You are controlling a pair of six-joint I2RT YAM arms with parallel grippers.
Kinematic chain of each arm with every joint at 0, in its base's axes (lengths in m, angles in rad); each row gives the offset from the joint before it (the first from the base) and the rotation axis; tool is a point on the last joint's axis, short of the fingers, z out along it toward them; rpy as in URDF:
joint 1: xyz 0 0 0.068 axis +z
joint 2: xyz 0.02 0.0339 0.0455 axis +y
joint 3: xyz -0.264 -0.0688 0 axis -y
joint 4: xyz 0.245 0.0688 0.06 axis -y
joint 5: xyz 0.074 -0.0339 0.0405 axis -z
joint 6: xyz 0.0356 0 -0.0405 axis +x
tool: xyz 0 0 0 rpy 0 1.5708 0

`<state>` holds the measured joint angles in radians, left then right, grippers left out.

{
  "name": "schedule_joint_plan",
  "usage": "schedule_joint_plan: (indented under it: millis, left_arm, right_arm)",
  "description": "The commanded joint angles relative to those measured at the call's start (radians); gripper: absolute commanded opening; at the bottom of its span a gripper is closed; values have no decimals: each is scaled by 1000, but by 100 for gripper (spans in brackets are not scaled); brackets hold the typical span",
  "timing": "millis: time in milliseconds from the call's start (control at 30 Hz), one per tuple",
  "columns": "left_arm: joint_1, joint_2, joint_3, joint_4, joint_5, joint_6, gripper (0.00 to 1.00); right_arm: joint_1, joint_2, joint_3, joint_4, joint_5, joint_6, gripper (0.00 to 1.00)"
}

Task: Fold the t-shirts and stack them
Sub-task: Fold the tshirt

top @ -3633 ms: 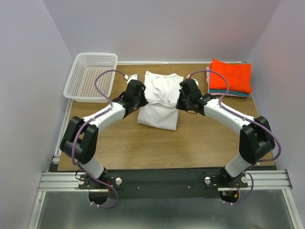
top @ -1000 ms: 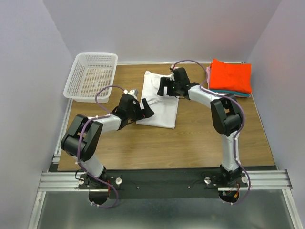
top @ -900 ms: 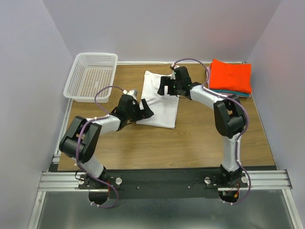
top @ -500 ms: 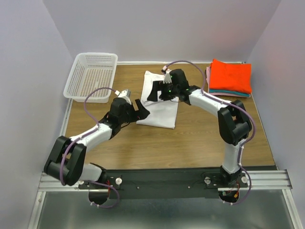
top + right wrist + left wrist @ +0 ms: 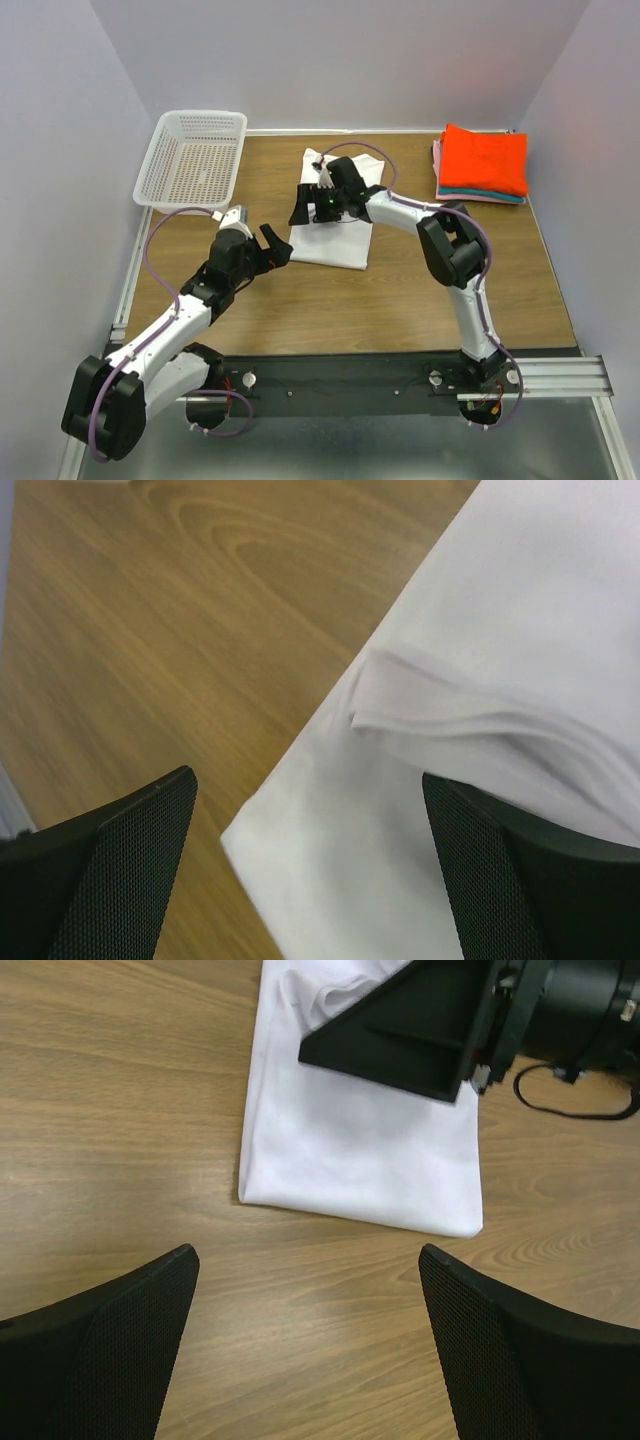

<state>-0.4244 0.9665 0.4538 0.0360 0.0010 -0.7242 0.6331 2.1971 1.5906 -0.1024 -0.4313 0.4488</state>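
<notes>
I will next lower my left gripper onto the white t-shirt's near corner (image 5: 293, 258) (image 5: 247, 1197) closest to it, fingers on both sides of the t-shirt's edge, since that corner lies flat and clear of my right gripper.
A white t-shirt (image 5: 345, 240) lies folded in a long rectangle on the wooden table (image 5: 400, 300), with a loose fold showing (image 5: 470, 725). My right gripper (image 5: 308, 208) hovers open over the shirt's left edge, with cloth below its jaws (image 5: 308, 778) and nothing held. My left gripper (image 5: 275, 245) stands open just off the shirt's near left corner, above bare wood (image 5: 305, 1257). In the left wrist view, the shirt (image 5: 360, 1150) lies ahead with the right gripper's black finger (image 5: 400, 1020) above it. An orange-red folded shirt (image 5: 484, 160) tops the teal and pink ones (image 5: 480, 196) at the back right.
A white mesh basket (image 5: 195, 160) stands at the back left corner. Purple cables loop from both arms. The right arm reaches across the shirt's far half from the right.
The left arm has drawn back toward the near left, off the shirt. The right gripper has swept left across the shirt to its left edge. The shirt lies flatter than before.
</notes>
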Motion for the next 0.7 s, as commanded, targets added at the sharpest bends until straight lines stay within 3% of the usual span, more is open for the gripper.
schedule_joint_plan:
  millis: [0,200,367,500,667]
  left_arm:
    - [6,-37,-15,-65,-68,-9,98]
    - [7,-32,-20,-76,-73,-14,98]
    - [9,0,-21,-41,-64,-17,98]
    - [10,63,-15,24,-42,-15,98]
    - [16,222,22,100,-13,2,98]
  right_arm:
    - [0,78,103,9,103,2,100]
    - [-3,136,239,10,294,2,100]
    - [-27,148,302,6,298,-19,100]
    - [-30,38,209,4,324,-61,100]
    - [-29,-258,-147,-5,407,-38,100]
